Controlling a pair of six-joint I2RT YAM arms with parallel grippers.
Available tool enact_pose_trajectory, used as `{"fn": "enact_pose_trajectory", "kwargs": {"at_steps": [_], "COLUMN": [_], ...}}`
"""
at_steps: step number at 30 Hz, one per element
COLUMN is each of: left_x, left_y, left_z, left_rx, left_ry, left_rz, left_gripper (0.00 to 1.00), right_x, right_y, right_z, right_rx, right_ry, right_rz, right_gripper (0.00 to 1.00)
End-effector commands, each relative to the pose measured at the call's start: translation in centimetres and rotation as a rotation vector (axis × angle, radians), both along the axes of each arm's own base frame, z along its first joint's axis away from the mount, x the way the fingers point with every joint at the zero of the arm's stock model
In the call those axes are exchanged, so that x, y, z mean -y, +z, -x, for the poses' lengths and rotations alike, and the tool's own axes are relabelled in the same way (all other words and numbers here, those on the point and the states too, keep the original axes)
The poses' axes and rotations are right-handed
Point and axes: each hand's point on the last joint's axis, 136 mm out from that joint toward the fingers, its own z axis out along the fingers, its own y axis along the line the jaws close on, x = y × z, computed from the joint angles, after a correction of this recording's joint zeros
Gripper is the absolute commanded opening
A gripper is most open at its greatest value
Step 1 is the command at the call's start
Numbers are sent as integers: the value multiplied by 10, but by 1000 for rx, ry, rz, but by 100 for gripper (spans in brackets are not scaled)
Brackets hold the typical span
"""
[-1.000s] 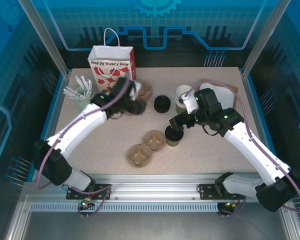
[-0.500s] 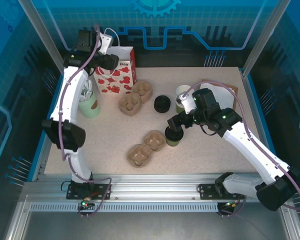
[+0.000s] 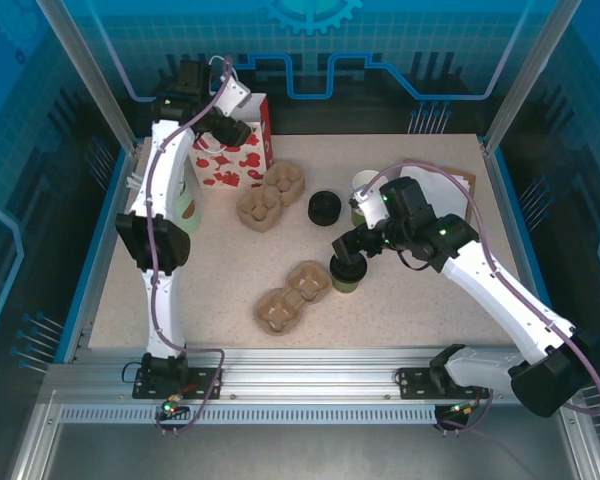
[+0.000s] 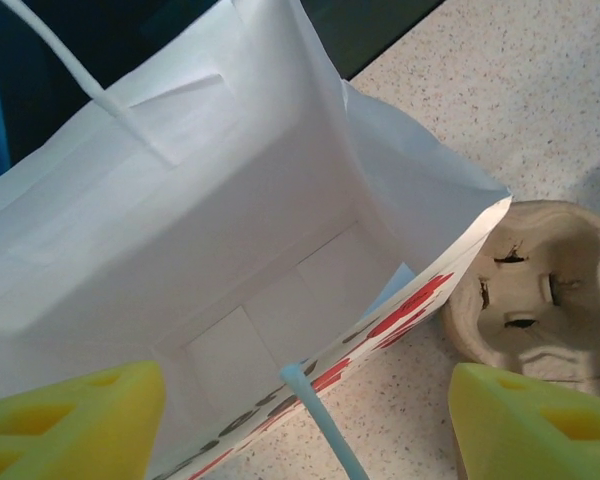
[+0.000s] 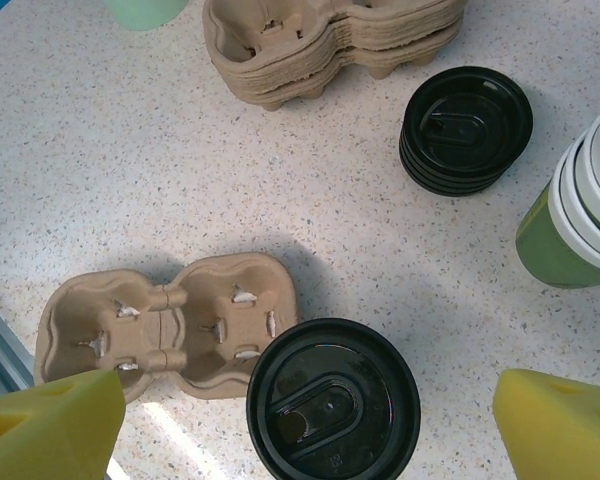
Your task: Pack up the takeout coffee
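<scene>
The white paper bag's printed near top edge runs below between my left gripper's open fingers. Next, the gripper moves down astride that edge and closes.
The takeout coffee [image 5: 332, 400], a green cup with a black lid [image 3: 344, 280], stands upright just right of a single cardboard carrier [image 3: 292, 295]. My right gripper [image 5: 305, 430] hangs over it, open, one yellow pad on each side and clear of the lid. In the top view the right gripper [image 3: 348, 252] sits just behind the cup. At the back left stands the white paper bag [image 3: 235, 155] with red print. My left gripper [image 4: 305, 430] is open above its open mouth [image 4: 230, 250], with the bag's blue handle [image 4: 320, 425] between the pads. The bag holds nothing.
A stack of cardboard carriers [image 3: 270, 195] lies right of the bag, then a stack of black lids [image 3: 324, 207] and stacked lidless green cups [image 3: 365, 195]. A pale green cup with sticks [image 3: 183, 205] stands behind the left arm. White paper [image 3: 445, 185] lies at the back right.
The left arm swung from the carrier stack up and back to the bag's mouth, and its jaws widened a little. The right gripper has stayed open over the coffee.
</scene>
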Motion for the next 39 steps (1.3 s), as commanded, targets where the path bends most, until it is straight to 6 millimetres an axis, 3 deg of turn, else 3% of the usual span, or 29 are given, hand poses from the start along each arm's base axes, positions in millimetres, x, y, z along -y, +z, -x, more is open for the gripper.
{"fn": "enact_pose_trajectory", "kwargs": {"at_steps": [1, 9, 16, 27, 35, 39], "left_x": [1, 1, 3, -1, 4, 6], "left_y": [4, 7, 10, -11, -7, 0], "left_z": [-8, -28, -34, -35, -23, -20], "left_rx": [46, 131, 165, 113, 86, 97], "left_ry": [-62, -85, -102, -107, -127, -139], "left_rz": [-44, -98, -105, -119, -98, -90], "left_gripper": [76, 74, 72, 52, 33, 29], "right_x": [-11, -21, -22, -25, -27, -28], "right_y": [0, -13, -19, -23, -30, -32], "right_z": [0, 0, -3, -6, -7, -7], "right_rx": [-11, -41, -56, -66, -82, -85], "right_ry": [20, 34, 33, 35, 36, 40], "right_rz": [-19, -2, 13, 28, 30, 35], "right_gripper": [96, 96, 96, 96, 95, 95]}}
